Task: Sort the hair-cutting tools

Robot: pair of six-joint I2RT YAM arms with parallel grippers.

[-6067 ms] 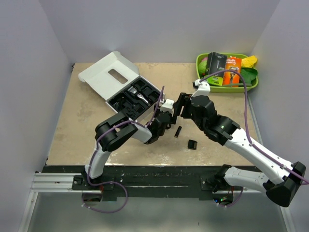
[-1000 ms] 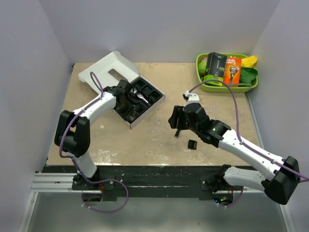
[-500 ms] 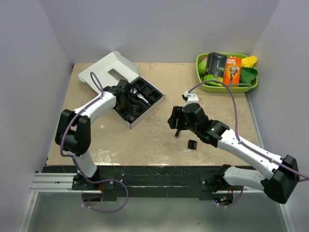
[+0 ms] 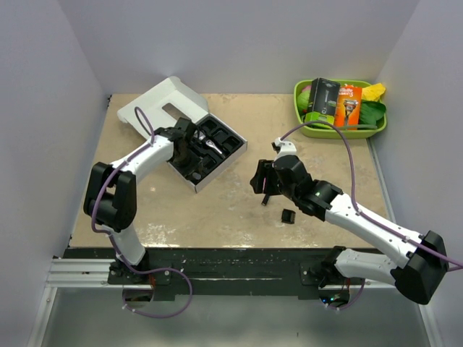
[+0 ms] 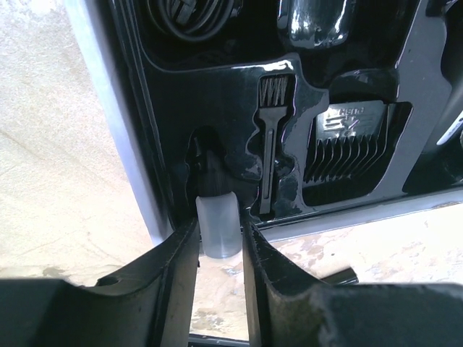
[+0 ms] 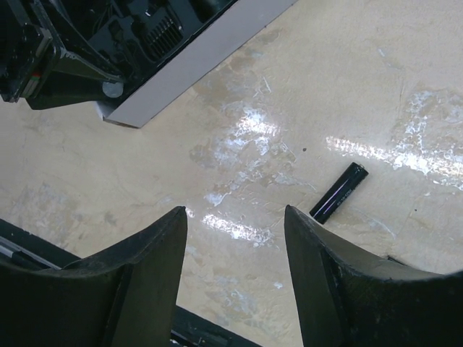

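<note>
The small clear bottle already has its insert slot [image 4: 194, 176] [image 5: 209, 165] directly below the robot's left gripper, so the gripper should next open its fingers right where it is and let the bottle go.
The open white box [image 4: 233, 155] with its black moulded insert lies at the back left. My left gripper [image 4: 189, 149] is over its near corner, shut on a small clear bottle with a black cap [image 5: 217, 217] standing in an insert slot. The left wrist view shows my left gripper [image 5: 219, 242], a black cleaning brush [image 5: 269, 144], a comb attachment [image 5: 351, 155] and a coiled cord [image 5: 192, 18] in the insert. My right gripper [image 4: 259, 178] is open and empty above mid-table. A short black cylinder [image 6: 338, 191] lies just in front of my right gripper [image 6: 233, 213], partly beneath it. It also shows from above [image 4: 267, 196].
A small black piece [image 4: 289, 215] lies on the table near the cylinder. A green tray [image 4: 376, 129] with packaged razors stands at the back right. The box's white lid [image 4: 155, 108] lies open toward the back left. Side walls close in both sides.
Since six seconds ago my left arm has swung from mid-table to the box, and my right gripper has dropped lower. Over the last second almost nothing has moved.
</note>
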